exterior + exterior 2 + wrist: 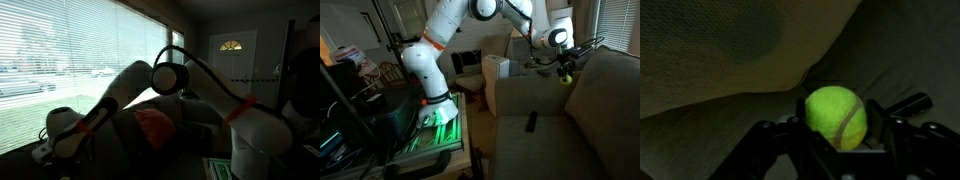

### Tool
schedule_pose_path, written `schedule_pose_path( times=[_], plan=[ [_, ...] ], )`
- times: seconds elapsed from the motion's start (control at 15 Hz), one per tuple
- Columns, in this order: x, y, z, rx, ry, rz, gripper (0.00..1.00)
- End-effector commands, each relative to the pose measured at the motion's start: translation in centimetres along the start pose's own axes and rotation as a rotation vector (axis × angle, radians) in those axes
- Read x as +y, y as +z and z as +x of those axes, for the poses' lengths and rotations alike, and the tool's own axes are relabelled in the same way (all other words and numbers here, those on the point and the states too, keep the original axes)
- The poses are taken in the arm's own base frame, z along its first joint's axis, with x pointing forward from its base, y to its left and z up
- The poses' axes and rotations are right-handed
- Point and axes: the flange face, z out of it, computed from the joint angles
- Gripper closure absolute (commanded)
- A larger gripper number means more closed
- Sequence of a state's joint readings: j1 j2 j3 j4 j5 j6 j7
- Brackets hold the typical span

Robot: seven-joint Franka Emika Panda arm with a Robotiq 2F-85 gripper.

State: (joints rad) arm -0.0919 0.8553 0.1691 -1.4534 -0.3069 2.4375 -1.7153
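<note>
The tennis ball goes outward next as my fingertips tilt up, and my gripper releases it there, since the backrest's top by the window blinds lies outward of my gripper.
A yellow-green tennis ball (836,117) sits between the two black fingers of my gripper (838,125), which is shut on it from both sides. In an exterior view the gripper (564,68) holds the ball (565,79) in the air above the grey-green couch (535,100), near the top of its backrest. The wrist view shows couch cushions and a seam right behind the ball. In an exterior view the arm (165,78) stretches across, and the gripper's end is too dark to make out.
A black remote (531,122) lies on the couch seat. A white appliance (493,70) stands behind the couch arm. The robot base sits on a cart with a green light (438,125). A red cushion (153,124) and window blinds (70,50) show.
</note>
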Motion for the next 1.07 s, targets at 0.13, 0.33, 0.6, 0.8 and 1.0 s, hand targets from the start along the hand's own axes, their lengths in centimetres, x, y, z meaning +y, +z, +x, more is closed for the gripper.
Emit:
schedule_pose_path(
  times=[0.13, 0.33, 0.6, 0.8, 1.0],
  plan=[
    [2.3, -5.3, -5.9, -0.137, -0.222, -0.061, 0.64],
    [4.1, -9.0, -8.9, -0.233, -0.335, -0.111, 0.64],
    [5.4, -11.9, -13.3, -0.375, -0.435, -0.192, 0.64],
    [5.3, -10.9, -16.3, -0.459, -0.46, -0.268, 0.64],
    [4.5, -7.7, -19.2, -0.553, -0.415, -0.323, 0.64]
  ],
)
